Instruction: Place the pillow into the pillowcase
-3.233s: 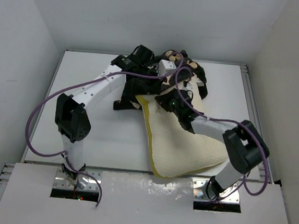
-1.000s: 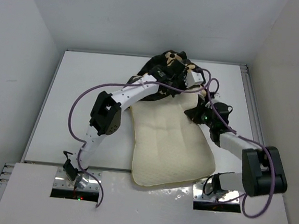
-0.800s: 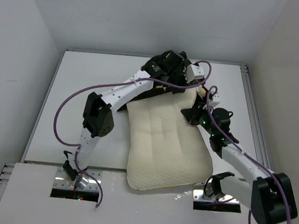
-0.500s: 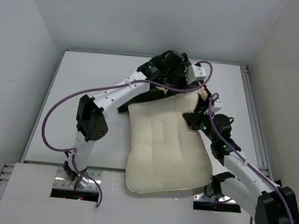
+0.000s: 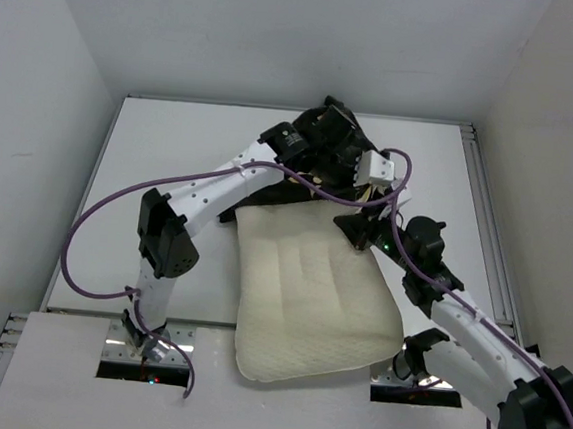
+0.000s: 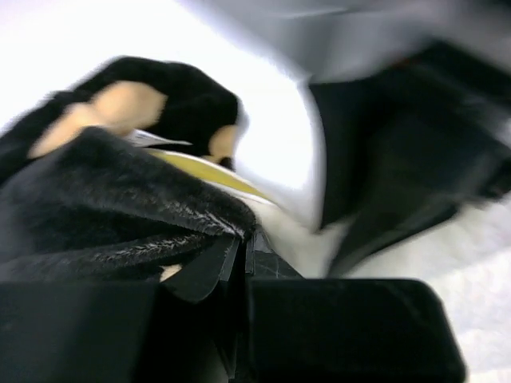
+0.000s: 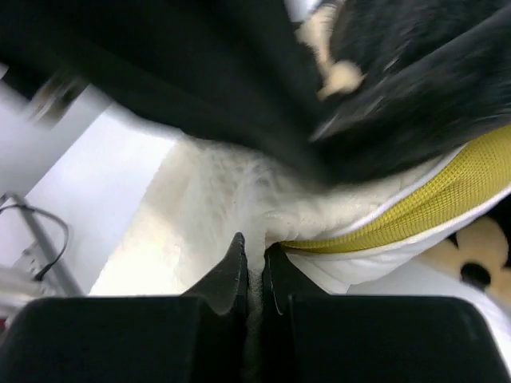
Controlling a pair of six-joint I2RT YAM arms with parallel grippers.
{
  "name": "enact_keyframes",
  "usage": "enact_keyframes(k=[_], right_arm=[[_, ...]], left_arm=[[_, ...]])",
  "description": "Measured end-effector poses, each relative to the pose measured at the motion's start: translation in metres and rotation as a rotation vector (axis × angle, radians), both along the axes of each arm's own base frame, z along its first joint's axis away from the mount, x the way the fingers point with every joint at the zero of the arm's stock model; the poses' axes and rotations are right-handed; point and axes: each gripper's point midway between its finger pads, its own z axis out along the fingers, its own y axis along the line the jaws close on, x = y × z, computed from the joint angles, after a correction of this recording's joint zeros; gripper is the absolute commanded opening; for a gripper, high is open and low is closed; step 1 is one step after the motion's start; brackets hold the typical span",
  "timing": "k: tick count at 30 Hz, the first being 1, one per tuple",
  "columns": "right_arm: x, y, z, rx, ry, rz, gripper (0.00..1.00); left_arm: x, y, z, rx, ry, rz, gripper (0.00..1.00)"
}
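The pillowcase is over the pillow's far end. My right gripper needs to move down and to the right in the top view, toward the tabletop beside the pillow (image 5: 304, 296), and let go of the pillow's corner.
The cream pillow (image 5: 304, 296) hangs from its far edge toward the table's near edge, lifted. Its quilted fabric and yellow piping show in the right wrist view (image 7: 239, 199). The black flowered pillowcase (image 5: 318, 142) is bunched over the pillow's far end; it also shows in the left wrist view (image 6: 112, 215). My left gripper (image 5: 345, 175) is shut on the pillowcase edge (image 6: 239, 247). My right gripper (image 5: 361, 226) is shut on the pillow's far right corner (image 7: 254, 255), just under the pillowcase.
The white table (image 5: 169, 184) is bounded by grey walls at left, right and back. Purple cables loop beside both arms. The left arm's upper link (image 5: 218, 189) crosses the table diagonally.
Both grippers have pulled toward the near side and a little right, dragging pillow and pillowcase along. The pillow's near end now hangs past the table's front edge. Both grips are unchanged.
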Motion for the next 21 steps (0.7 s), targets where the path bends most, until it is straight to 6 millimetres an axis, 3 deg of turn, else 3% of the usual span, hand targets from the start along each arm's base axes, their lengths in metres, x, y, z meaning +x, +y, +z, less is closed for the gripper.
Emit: enact_keyframes(k=[5, 9, 13, 21], right_arm=[[-0.018, 0.008, 0.009, 0.008, -0.045, 0.069, 0.00], [-0.019, 0.001, -0.005, 0.006, -0.028, 0.027, 0.00], [-0.007, -0.009, -0.011, 0.031, 0.016, -0.053, 0.00], [0.033, -0.050, -0.056, 0.164, 0.279, -0.391, 0.00]], left_arm=[[0.017, 0.011, 0.018, -0.050, 0.013, 0.076, 0.00], [-0.003, 0.013, 0.014, -0.027, 0.035, -0.017, 0.00], [-0.038, 0.018, -0.007, 0.028, 0.049, -0.186, 0.00], [-0.060, 0.040, -0.033, 0.077, 0.041, -0.287, 0.00]])
